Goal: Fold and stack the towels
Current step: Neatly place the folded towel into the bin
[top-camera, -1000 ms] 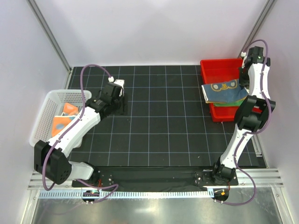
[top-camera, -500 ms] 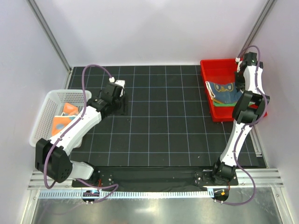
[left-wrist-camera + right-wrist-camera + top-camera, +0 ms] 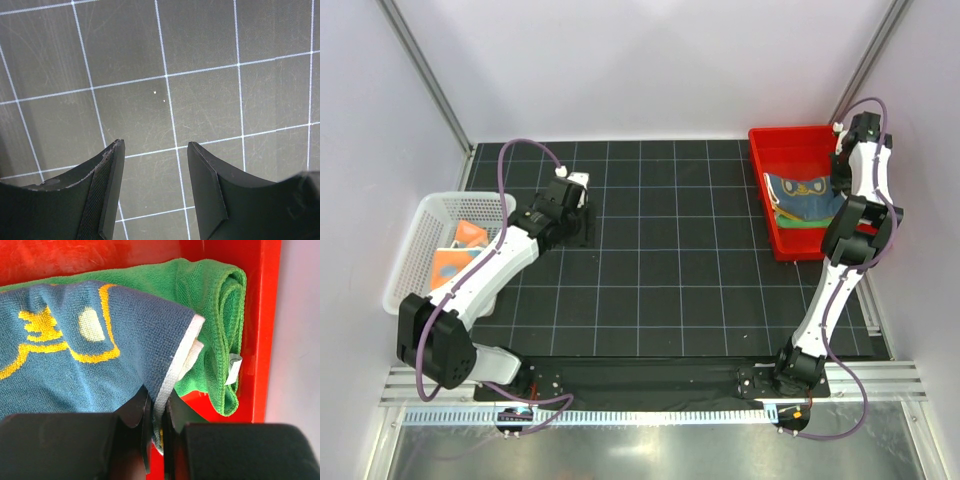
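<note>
The green towel's end shows past the blue towel's white edge, so next I will pull its corner in my right gripper toward the side of the red bin beside it and open.
A dark blue towel with a yellow cartoon pattern (image 3: 803,193) (image 3: 75,355) lies in the red bin (image 3: 788,150) on top of a folded green towel (image 3: 800,223) (image 3: 215,310). My right gripper (image 3: 839,178) (image 3: 159,407) is at the bin's right side, shut on the blue towel's white-trimmed corner. A pale towel with orange patches (image 3: 455,262) lies in the white basket (image 3: 412,240) at the left. My left gripper (image 3: 576,186) (image 3: 155,147) hangs open over the black grid mat, nothing between its fingers.
The red bin's right wall (image 3: 262,340) stands close beside the right fingers. The black grid mat (image 3: 660,260) covers the table between basket and bin. Pale walls close in on three sides.
The right gripper lowered the blue towel into the bin. The towel hung over the bin's left edge before and now lies inside on the green towel. The left arm stayed still.
</note>
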Controlling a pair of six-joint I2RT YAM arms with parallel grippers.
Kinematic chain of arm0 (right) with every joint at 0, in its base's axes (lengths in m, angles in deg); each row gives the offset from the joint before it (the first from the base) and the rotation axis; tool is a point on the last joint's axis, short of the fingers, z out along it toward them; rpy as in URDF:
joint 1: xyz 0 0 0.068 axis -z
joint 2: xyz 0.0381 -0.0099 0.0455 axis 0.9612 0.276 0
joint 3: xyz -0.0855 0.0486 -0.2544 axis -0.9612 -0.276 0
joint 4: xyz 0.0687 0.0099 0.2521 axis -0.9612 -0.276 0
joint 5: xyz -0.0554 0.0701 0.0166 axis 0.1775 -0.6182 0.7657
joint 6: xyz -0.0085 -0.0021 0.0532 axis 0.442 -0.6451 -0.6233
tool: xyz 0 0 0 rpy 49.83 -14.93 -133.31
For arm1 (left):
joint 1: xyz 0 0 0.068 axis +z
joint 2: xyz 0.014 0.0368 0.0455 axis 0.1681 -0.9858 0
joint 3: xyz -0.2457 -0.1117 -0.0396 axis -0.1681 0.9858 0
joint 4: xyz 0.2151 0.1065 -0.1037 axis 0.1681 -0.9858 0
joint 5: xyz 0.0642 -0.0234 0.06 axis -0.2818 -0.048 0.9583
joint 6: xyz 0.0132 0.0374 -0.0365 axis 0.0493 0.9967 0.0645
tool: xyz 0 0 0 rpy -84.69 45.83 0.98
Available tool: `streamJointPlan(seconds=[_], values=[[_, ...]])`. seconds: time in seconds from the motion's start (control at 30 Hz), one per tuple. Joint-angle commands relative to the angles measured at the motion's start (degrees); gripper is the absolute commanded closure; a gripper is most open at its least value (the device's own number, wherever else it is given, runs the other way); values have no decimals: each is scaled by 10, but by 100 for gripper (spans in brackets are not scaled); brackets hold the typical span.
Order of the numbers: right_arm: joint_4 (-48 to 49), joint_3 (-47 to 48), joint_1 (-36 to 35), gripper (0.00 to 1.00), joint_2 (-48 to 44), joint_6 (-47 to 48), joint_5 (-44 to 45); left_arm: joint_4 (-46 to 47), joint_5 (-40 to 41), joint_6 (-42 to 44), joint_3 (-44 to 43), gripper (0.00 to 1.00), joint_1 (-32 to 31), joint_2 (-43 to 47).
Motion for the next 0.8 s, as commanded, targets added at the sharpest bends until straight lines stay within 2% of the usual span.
streamJointPlan(seconds=[0.0,0.77], values=[[17,8,1,99,-48,19,0,7,-8,5,-9,43,3,5],[34,44,14,94,-13,32,25,6,-21,4,-10,42,3,-1]])
